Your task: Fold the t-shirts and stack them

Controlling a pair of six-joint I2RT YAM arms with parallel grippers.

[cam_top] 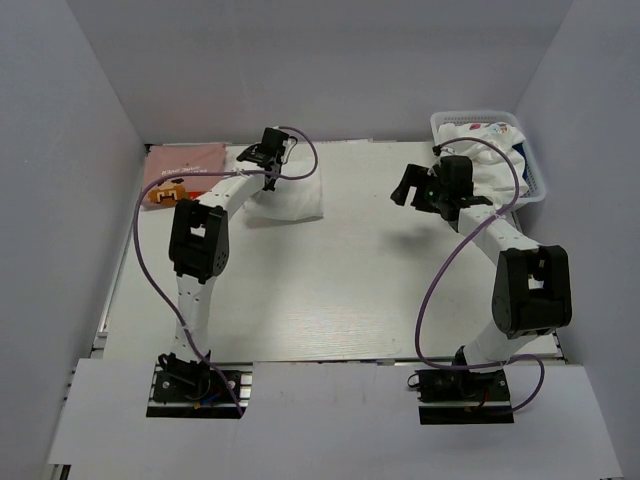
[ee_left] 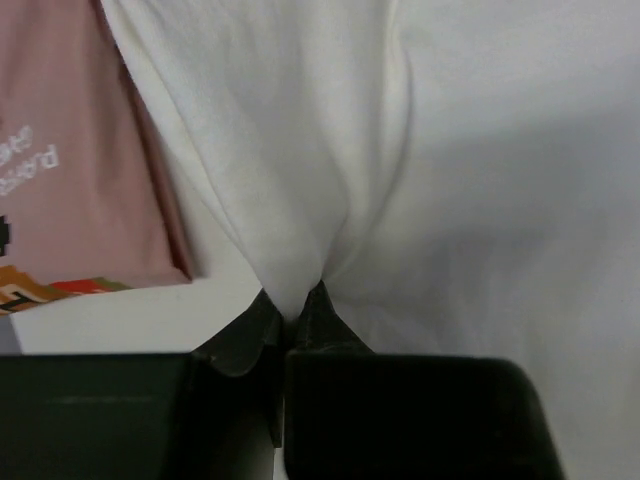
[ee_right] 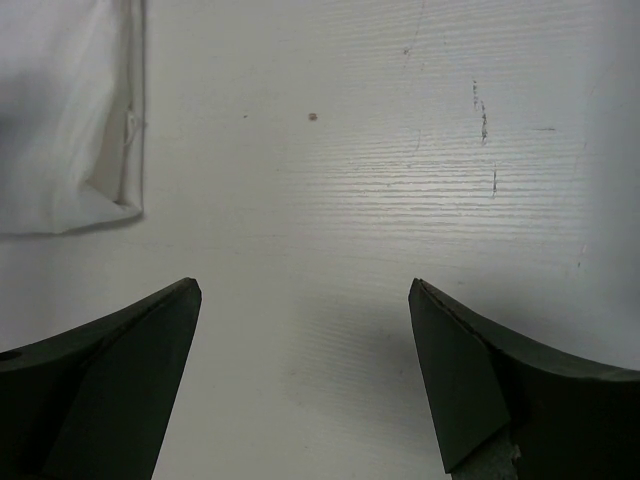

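Observation:
The left gripper lifts its white t-shirt over the pink t-shirt (cam_top: 185,165) (ee_left: 90,170) folded to the gripper's left in the top view next, then lowers and releases it.
A plain white t-shirt (cam_top: 292,200) lies folded at the back of the table, left of centre. My left gripper (cam_top: 252,158) is shut on a pinched ridge of its cloth at the far left edge; in the left wrist view the white t-shirt (ee_left: 420,150) bunches up between the closed tips of that gripper (ee_left: 293,305). Just to the left lies a folded pink t-shirt (cam_top: 185,165) with print, also in the left wrist view (ee_left: 70,150). My right gripper (cam_top: 405,187) hangs open over bare table (ee_right: 350,150), with nothing between its tips (ee_right: 305,300). The white t-shirt's corner (ee_right: 60,110) shows at upper left.
A white lattice basket (cam_top: 535,170) stands at the back right and holds a white t-shirt with coloured marks (cam_top: 478,133). The right arm's body reaches past the basket's front. Grey walls close the table on three sides.

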